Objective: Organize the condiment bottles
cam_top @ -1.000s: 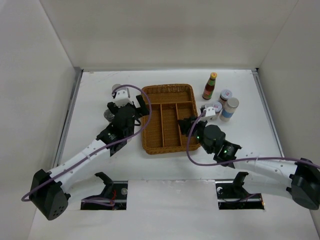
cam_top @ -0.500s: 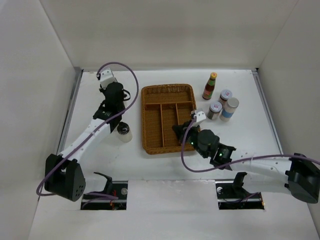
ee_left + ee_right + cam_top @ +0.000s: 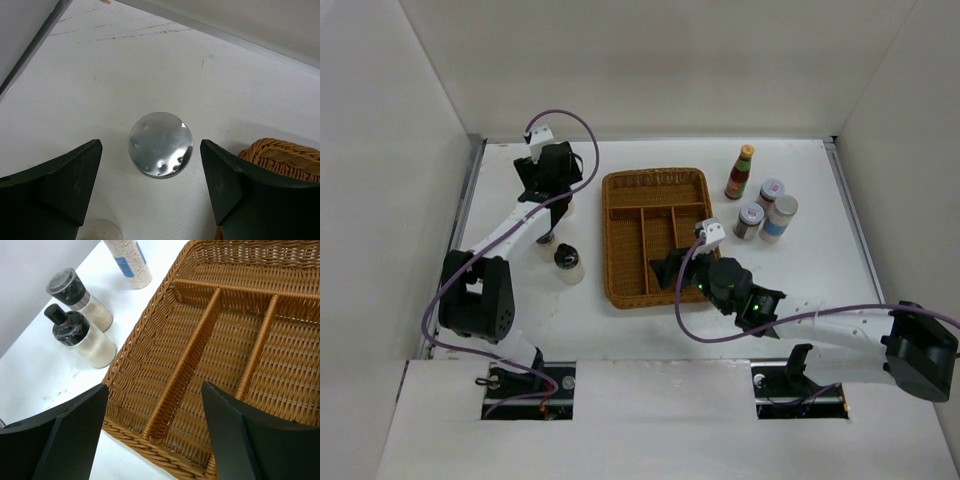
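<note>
I should next lower my left gripper until its open fingers straddle the jar's round silver lid [image 3: 160, 145], then close, because the lid is below, lined up between them.
A silver-lidded jar [image 3: 161, 144] stands on the white table below and between the fingers of my left gripper [image 3: 151, 162], which is open and not touching it. In the top view the left gripper [image 3: 548, 178] is at the far left, hiding that jar. Two black-capped jars [image 3: 82, 340] [image 3: 77, 292] and a blue-labelled shaker [image 3: 127, 260] stand left of the wicker tray [image 3: 150, 335]. My right gripper [image 3: 154, 387] is open and empty over the tray's near left part [image 3: 665, 268]. The red sauce bottle [image 3: 741, 172], two jars [image 3: 771, 190] [image 3: 750, 220] and a shaker [image 3: 780, 218] stand right of the tray.
The divided wicker tray [image 3: 655, 180] lies mid-table with nothing in it. The left wall and table rim [image 3: 465, 200] run close beside the left arm. A pale round top [image 3: 102, 231] shows at the left wrist view's lower edge.
The left arm swung from beside the tray out to the far left, leaving a black-capped jar left of the tray. The right gripper slid toward the tray's near left. The right gripper opened.
</note>
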Motion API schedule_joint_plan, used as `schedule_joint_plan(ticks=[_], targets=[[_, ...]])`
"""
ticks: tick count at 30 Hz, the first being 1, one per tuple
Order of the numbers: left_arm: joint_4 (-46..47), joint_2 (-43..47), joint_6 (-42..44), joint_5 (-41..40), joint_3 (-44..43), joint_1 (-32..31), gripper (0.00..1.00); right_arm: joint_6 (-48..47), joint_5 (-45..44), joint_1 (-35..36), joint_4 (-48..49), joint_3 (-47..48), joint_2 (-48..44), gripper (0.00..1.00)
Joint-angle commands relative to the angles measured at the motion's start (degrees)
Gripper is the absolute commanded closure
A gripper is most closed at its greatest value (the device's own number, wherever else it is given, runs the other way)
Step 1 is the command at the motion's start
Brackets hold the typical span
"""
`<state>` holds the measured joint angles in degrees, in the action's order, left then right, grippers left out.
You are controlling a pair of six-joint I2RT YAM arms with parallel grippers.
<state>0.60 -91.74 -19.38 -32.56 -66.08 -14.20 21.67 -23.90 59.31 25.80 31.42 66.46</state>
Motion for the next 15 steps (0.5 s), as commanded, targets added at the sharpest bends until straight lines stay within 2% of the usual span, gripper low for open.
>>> schedule_joint_plan(ticks=[1,5,10,15], targets=[[0.28,-0.1,0.92,1.09,-3.26,0.79,0.2,-0.05,1.58,-0.12,3.29,1.72,0.51,0.17],[0.19,-4.04,0.39,1.97,-5.36,1.67,0.2,0.21,1.49,-0.12,3.11,1.72,0.52,0.16],[-1.22,-8.36,0.22,3.64,-8.45,1.76,0.29,0.3,1.31,-1.08,3.29,1.1,-0.54,0.14],[0.18,-6.88,-0.13,3.03,-7.48,2.02,0.63,0.39,0.96,-1.96,3.55,0.4,-1.5,0.13]])
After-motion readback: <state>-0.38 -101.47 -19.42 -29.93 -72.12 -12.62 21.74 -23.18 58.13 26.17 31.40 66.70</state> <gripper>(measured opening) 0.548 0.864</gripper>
